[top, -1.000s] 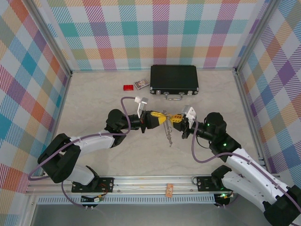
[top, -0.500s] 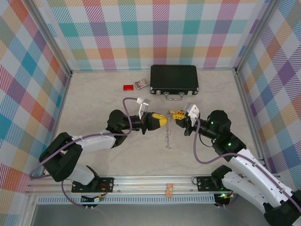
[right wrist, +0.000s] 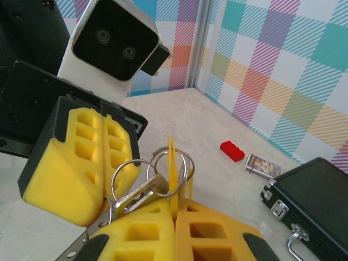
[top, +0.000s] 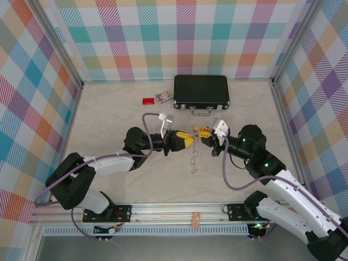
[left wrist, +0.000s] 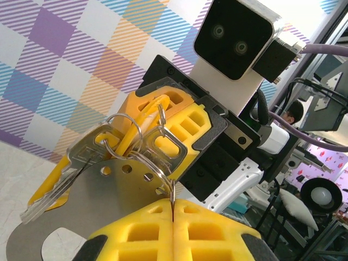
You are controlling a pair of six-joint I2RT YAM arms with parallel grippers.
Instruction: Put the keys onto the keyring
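My right gripper moves away from the left gripper next, tips downward and lowers to release the keys, as bare tabletop lies below it.
My left gripper (top: 190, 140) and right gripper (top: 203, 134) meet tip to tip above the table's middle. In the left wrist view my left gripper (left wrist: 173, 202) is shut on the thin wire of the keyring (left wrist: 155, 169), a grey metal ring. A silver key (left wrist: 69, 175) and a flat grey plate with holes (left wrist: 81, 217) hang from the linked rings. My right gripper (right wrist: 174, 204) is shut on the yellow-headed key (right wrist: 172, 163), seen edge-on and passing through the rings (right wrist: 166, 169). A silver key (right wrist: 135, 197) lies against its left pad. A slim metal piece (top: 193, 159) dangles below both grippers.
A black case (top: 201, 91) with a silver handle stands at the back of the table. Left of it lie a small red block (top: 148, 101) and a small card (top: 163, 97). Checked walls close in the left, right and back sides.
My right gripper has lifted a little, staying close to the left gripper. The dangling piece has swung from slanted to hanging straight. My left arm has hardly moved.
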